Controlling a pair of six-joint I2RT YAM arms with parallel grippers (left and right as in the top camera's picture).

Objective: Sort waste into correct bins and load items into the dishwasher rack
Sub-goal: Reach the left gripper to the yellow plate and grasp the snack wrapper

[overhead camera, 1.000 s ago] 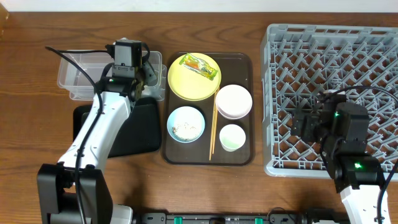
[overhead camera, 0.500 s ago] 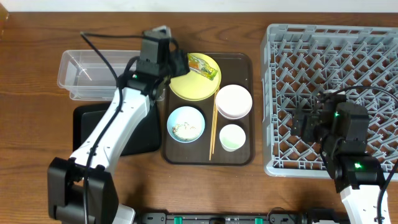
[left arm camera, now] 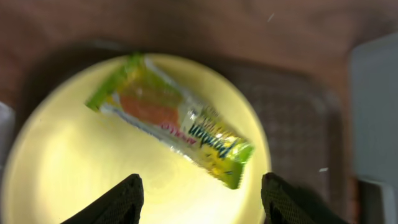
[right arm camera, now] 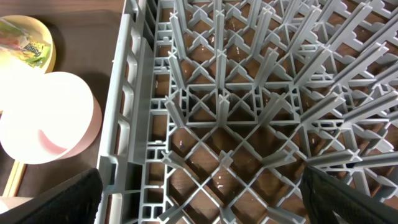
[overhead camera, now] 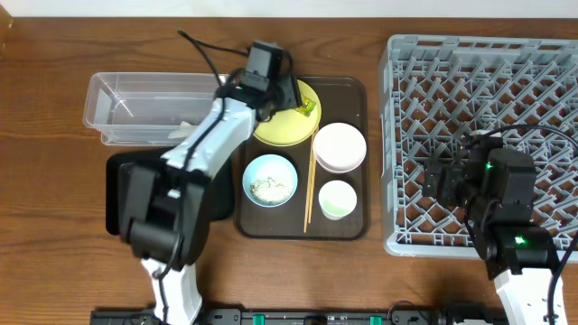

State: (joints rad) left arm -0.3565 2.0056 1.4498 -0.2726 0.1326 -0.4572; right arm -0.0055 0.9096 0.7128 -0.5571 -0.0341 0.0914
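Observation:
My left gripper moves down to the white seam edge of the wrapper, beside the lettering (overhead camera: 302,108) (left arm camera: 188,153) next.
The yellow-green snack wrapper (left arm camera: 171,121) lies on the round yellow plate (left arm camera: 68,162) at the back of the brown serving tray (overhead camera: 348,226). My left gripper (left arm camera: 202,199) is open just above the plate, with the wrapper ahead of its fingers; overhead it covers much of the plate (overhead camera: 280,135). The light blue bowl (overhead camera: 270,180) holds white rice scraps. The pinkish-white bowl (overhead camera: 340,147), the small white cup (overhead camera: 337,199) and the chopsticks (overhead camera: 309,190) are on the tray too. My right gripper (right arm camera: 199,199) is open and empty over the grey dishwasher rack (overhead camera: 533,54).
The clear plastic tub (overhead camera: 144,108) stands at the back left. The black tray (overhead camera: 212,190) lies in front of it, partly under my left arm. The rack's left wall (right arm camera: 127,124) stands between my right gripper and the pinkish-white bowl (right arm camera: 43,118).
My left arm has swung right from over the clear tub to over the yellow plate and wrapper. The right arm has not moved.

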